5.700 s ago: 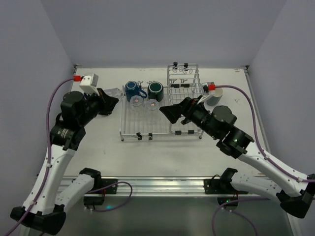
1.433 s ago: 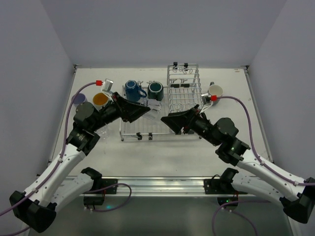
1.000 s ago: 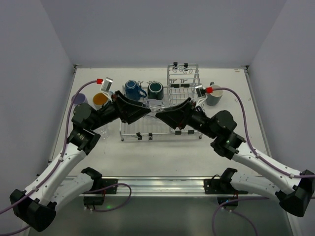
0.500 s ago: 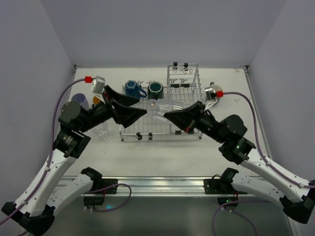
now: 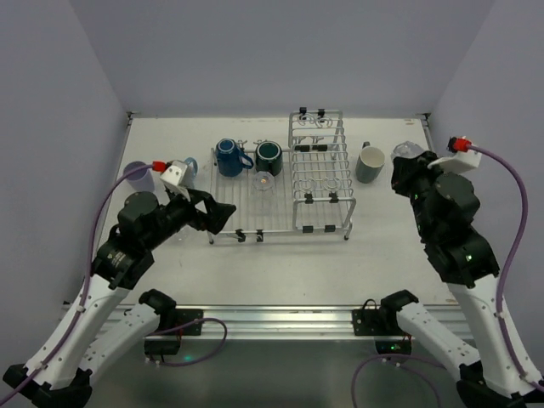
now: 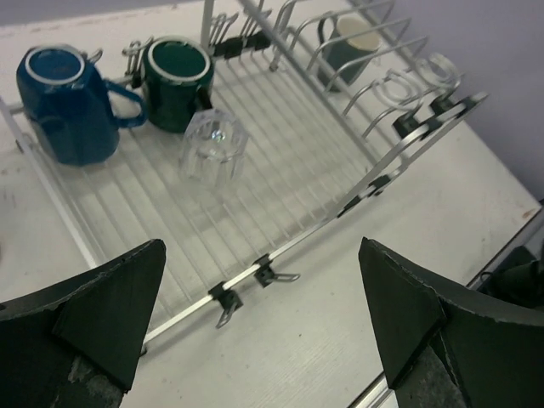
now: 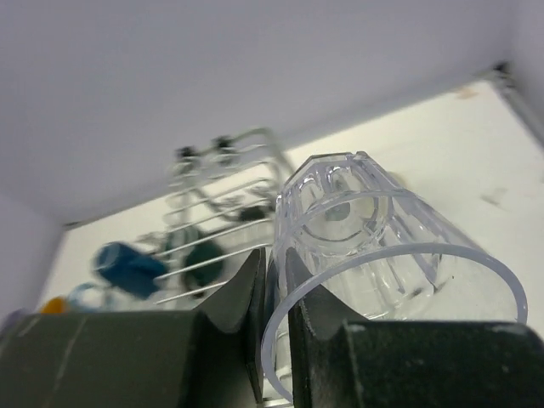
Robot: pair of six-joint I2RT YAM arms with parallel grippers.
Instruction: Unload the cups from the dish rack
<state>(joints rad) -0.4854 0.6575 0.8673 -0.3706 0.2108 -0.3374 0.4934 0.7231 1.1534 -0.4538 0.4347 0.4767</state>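
My right gripper holds the clear glass and next needs to tilt down and lower it beside the grey-green mug onto the patch of table past the rack, as that is bare.
The silver wire dish rack stands mid-table. On its flat grid are a blue mug, a dark green mug and a small clear glass upside down. A grey-green mug stands on the table right of the rack. My right gripper is up at the right, past that mug, shut on the rim of another clear glass. My left gripper hangs open and empty over the rack's near left corner.
A lavender tumbler and an orange mug with a light-blue handle stand on the table left of the rack, partly behind my left wrist. The raised tined section takes up the rack's right side. Walls close in the table at the back and sides.
My right gripper shut on a clear glass at the rack, then swung it up and away to the right. My left gripper opened wide and drew back from the rack to its near left corner.
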